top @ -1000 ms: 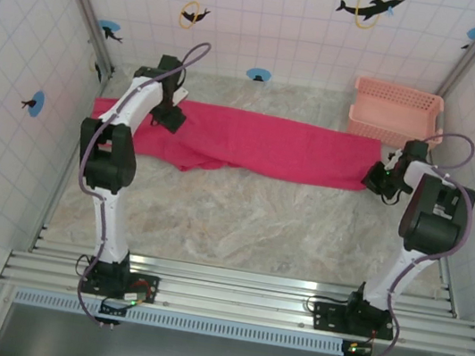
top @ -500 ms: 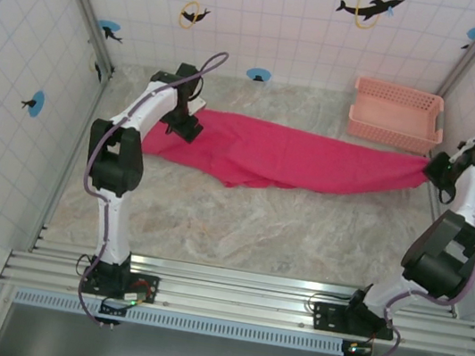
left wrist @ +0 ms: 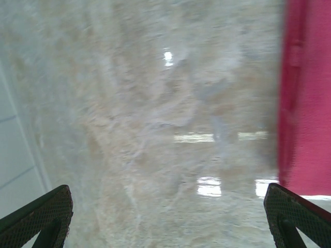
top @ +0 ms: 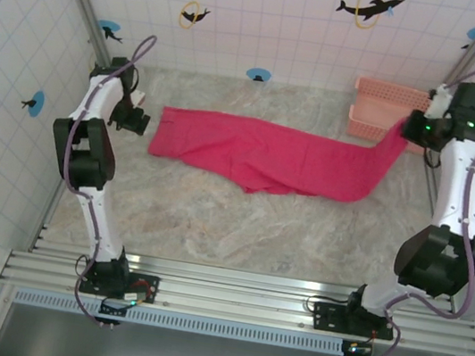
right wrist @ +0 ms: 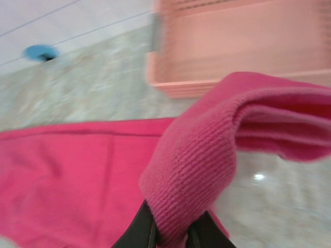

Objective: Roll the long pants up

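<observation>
The right gripper swings over the long pants [top: 259, 153] and down onto the pants' end beside the left gripper next, then releases the cuff, because they lie at full length.
The long pants [top: 259, 153], bright magenta-red, lie stretched across the far part of the table. Their right end rises off the table to my right gripper [top: 411, 129], which hangs in the air in front of the pink basket. In the right wrist view the ribbed cuff of the long pants [right wrist: 207, 160] is pinched between my right gripper [right wrist: 170, 238], which is shut on it. My left gripper [top: 136, 120] sits just left of the pants' left end, apart from the cloth, jaws wide open. The left wrist view has the pants' edge [left wrist: 305, 103] at the right and one dark fingertip [left wrist: 39, 217] low in each corner.
A pale pink lattice basket [top: 392, 112] stands at the back right, right behind the lifted cloth; it also shows close up, basket [right wrist: 232, 46]. Tiled walls close in at the left, right and back. Bare marble table [top: 239, 223] lies in front of the pants.
My right gripper has lifted the pants' right end up and back toward the basket, dragging the cloth right. My left gripper has let go and drawn back to the left.
</observation>
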Motion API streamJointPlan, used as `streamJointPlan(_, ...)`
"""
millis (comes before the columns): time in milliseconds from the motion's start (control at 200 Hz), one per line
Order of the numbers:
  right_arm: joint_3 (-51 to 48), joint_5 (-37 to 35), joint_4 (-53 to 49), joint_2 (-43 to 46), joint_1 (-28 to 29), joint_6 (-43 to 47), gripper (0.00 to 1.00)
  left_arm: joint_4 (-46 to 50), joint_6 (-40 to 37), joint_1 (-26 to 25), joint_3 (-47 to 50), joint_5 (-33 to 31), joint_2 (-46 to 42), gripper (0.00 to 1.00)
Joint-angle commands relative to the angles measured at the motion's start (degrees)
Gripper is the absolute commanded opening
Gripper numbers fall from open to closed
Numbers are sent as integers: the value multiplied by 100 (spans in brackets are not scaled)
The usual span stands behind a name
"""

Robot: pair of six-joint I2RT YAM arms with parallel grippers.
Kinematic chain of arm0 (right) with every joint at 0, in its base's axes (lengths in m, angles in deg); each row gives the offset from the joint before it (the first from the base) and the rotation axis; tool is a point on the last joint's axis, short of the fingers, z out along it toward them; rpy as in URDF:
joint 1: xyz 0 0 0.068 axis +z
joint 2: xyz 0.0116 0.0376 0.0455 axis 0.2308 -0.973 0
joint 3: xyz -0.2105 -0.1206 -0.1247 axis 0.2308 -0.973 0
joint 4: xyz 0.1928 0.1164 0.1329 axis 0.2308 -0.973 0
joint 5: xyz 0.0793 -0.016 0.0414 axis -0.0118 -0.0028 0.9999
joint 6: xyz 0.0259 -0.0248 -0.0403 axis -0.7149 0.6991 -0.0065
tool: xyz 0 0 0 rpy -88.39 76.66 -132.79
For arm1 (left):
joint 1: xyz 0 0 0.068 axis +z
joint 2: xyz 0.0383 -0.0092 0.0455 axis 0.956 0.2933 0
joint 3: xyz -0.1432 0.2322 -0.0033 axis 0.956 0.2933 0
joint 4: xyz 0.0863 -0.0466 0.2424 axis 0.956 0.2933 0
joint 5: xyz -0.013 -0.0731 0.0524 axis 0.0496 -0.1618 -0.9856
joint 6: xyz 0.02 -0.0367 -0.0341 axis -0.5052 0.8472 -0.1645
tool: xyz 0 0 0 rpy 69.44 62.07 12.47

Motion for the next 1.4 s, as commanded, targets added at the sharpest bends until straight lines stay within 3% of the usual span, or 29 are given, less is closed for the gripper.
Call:
streamJointPlan(0, 161, 142, 559, 170, 914, -612, 0, 158, 158, -33, -151, 392, 278, 97)
streamJointPlan(175, 491, -551, 1193, -480, 2429, -1084, 0, 120, 185, 14, -191, 491, 540, 97)
streamJointPlan(425, 2906, -1023, 934, -2694, 4181, -1330, 0, 207, 289, 337, -498, 982, 839, 97)
streamJointPlan(661, 5566, -949, 740, -4958, 5044, -2017, 0, 162, 375, 415, -571, 1451, 1023, 97)
streamJointPlan(986, 5744, -546, 1921, -5931, 5505, -2939, 2, 33, 489, 420, -466, 1843, 1136, 98)
streamJointPlan(1126, 5643, -307, 2517, -6110, 5678, -3181, 17, 9, 510, 415, -427, 1930, 1171, 97)
streamJointPlan(1231, 5649, 79, 3363, -6420, 5776, -3768, 45, -55, 555, 411, -332, 2038, 1138, 98)
streamJointPlan(1296, 5678, 321, 3994, -6657, 5822, -4313, 51, -122, 572, 405, -253, 2079, 1087, 98)
streamJointPlan(1391, 5910, 583, 4607, -7001, 5829, -5034, 51, -149, 580, 400, -193, 2040, 1033, 97)
